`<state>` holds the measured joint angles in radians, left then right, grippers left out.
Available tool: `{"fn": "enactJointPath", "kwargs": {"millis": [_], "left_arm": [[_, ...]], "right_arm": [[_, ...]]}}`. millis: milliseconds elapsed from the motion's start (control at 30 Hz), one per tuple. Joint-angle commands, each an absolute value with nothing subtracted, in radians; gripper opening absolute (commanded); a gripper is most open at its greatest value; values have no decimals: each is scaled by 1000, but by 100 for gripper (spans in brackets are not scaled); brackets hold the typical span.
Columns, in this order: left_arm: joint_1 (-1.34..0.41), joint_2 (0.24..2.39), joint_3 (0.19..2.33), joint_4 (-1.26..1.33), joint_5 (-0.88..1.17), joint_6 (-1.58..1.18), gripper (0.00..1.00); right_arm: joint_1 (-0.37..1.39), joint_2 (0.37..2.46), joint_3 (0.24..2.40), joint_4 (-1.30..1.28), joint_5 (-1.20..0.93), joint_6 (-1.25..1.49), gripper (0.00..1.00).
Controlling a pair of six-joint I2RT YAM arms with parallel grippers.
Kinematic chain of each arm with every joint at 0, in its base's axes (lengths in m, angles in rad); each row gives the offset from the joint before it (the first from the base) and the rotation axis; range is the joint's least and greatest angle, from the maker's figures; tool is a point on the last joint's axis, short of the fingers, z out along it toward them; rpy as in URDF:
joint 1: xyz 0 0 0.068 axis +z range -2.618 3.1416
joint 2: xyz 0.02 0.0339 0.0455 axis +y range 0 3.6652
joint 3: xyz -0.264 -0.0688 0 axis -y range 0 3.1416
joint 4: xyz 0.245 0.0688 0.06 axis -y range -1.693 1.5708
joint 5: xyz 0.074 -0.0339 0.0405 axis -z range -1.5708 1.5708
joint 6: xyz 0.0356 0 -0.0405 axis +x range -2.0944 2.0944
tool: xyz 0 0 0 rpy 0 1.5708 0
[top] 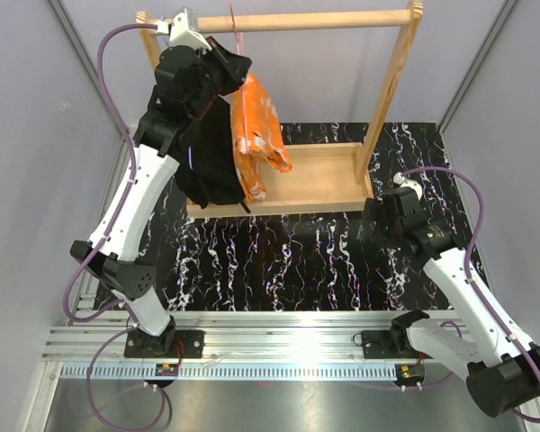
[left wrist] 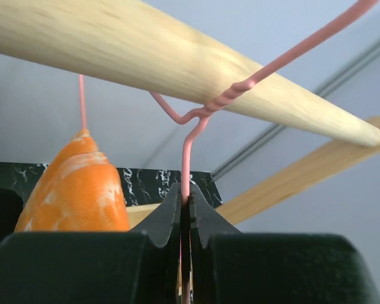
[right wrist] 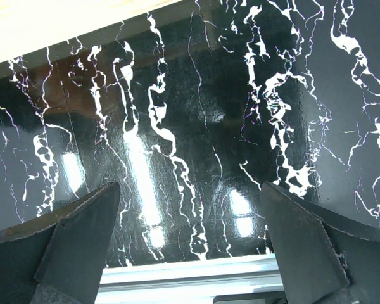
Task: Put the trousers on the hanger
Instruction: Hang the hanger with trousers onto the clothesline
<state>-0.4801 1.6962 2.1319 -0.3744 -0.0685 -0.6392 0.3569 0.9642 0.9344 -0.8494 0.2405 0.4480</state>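
Next, my left gripper needs to lower and shift along the wooden bar (top: 324, 20) toward the black garment, since the hanger's hook is over the bar but still stands high.
The orange trousers (top: 256, 126) with white blotches hang draped from the pink wire hanger (top: 237, 36), below the wooden rail (top: 324, 20). In the left wrist view the hanger's hook (left wrist: 240, 85) lies over the rail (left wrist: 145, 50), and the trousers (left wrist: 76, 190) hang at the left. My left gripper (top: 229, 65) is raised up to the rail and is shut on the hanger's neck (left wrist: 185, 171), just below the twisted part. My right gripper (top: 375, 219) is open and empty, low over the black marbled mat (right wrist: 196, 126), right of the rack's base.
A black garment (top: 211, 162) hangs on the rack just left of the trousers, beside my left arm. The wooden rack has a flat base (top: 315, 175) and a slanted right post (top: 391, 90). An aluminium rail (top: 279, 346) runs along the near edge.
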Motion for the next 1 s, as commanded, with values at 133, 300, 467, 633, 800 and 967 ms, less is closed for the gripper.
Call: {"fn": "enactJointPath", "kwargs": {"millis": [133, 300, 467, 633, 800, 967], "left_arm": [[-373, 1664, 2158, -232, 20, -709, 0], [-331, 1600, 2028, -212, 26, -729, 0], [-305, 1549, 1936, -213, 28, -738, 0], [-290, 1508, 1835, -173, 31, -744, 0], [-291, 1514, 1850, -189, 43, -730, 0], [-290, 1522, 1905, -261, 28, -693, 52]], "right_arm": [[353, 948, 933, -816, 218, 428, 100], [353, 950, 934, -816, 216, 430, 100], [354, 948, 934, -821, 216, 434, 100], [353, 950, 936, -822, 213, 434, 100], [353, 948, 936, -822, 212, 434, 100], [354, 951, 937, -819, 209, 433, 100]]}}
